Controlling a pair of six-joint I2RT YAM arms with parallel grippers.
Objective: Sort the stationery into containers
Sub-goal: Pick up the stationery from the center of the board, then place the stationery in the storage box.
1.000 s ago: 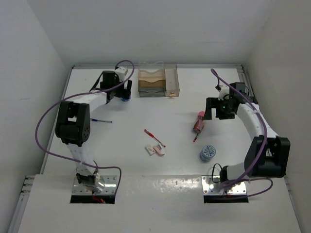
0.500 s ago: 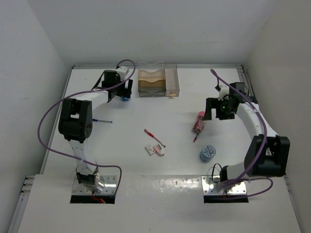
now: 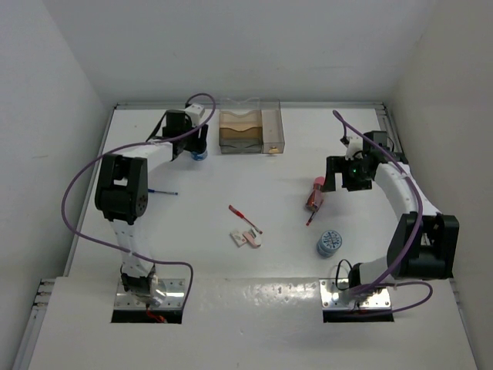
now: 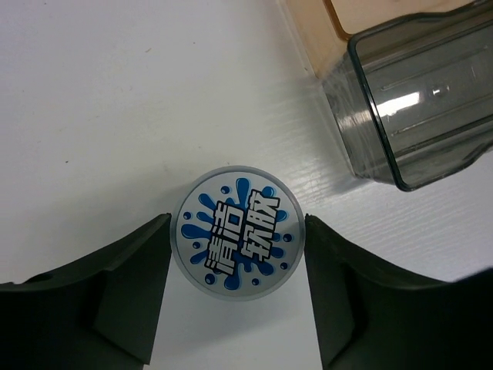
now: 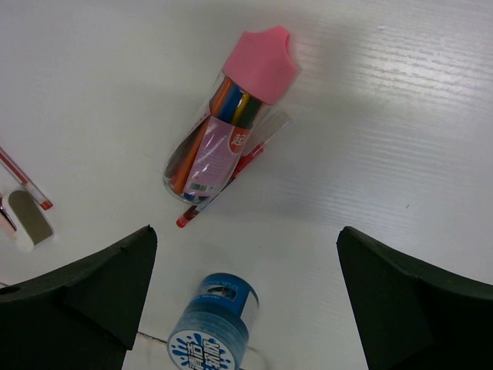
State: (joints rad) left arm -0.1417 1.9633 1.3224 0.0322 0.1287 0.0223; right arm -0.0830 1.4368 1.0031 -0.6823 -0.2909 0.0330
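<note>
My left gripper will next rise over the organiser's empty far section (image 3: 234,106), outward and to its right in the top view, then go down and let go of the jar of cleaning gel.
My left gripper (image 3: 199,146) is shut on a round blue-grey patterned jar of cleaning gel, its fingers touching both sides, just left of the clear-walled organiser (image 3: 250,131) with tan compartments; the organiser's corner (image 4: 416,100) shows in the left wrist view. My right gripper (image 3: 339,181) is wide open and empty above the table. Below it lie a pink-capped clear tube of pens (image 5: 223,131) and a second jar of cleaning gel. A thin red pen (image 3: 245,219) and white-pink erasers (image 3: 246,238) lie mid-table, and a blue pen (image 3: 162,190) by the left arm.
Another thin red pen (image 3: 310,220) lies partly under the pink-capped tube (image 3: 315,193). The second jar of cleaning gel stands near the right arm's base. White walls close the table at the back and both sides.
The left arm's elbow has shifted right, and its gripper has closed on the jar of cleaning gel. The right arm has not moved.
</note>
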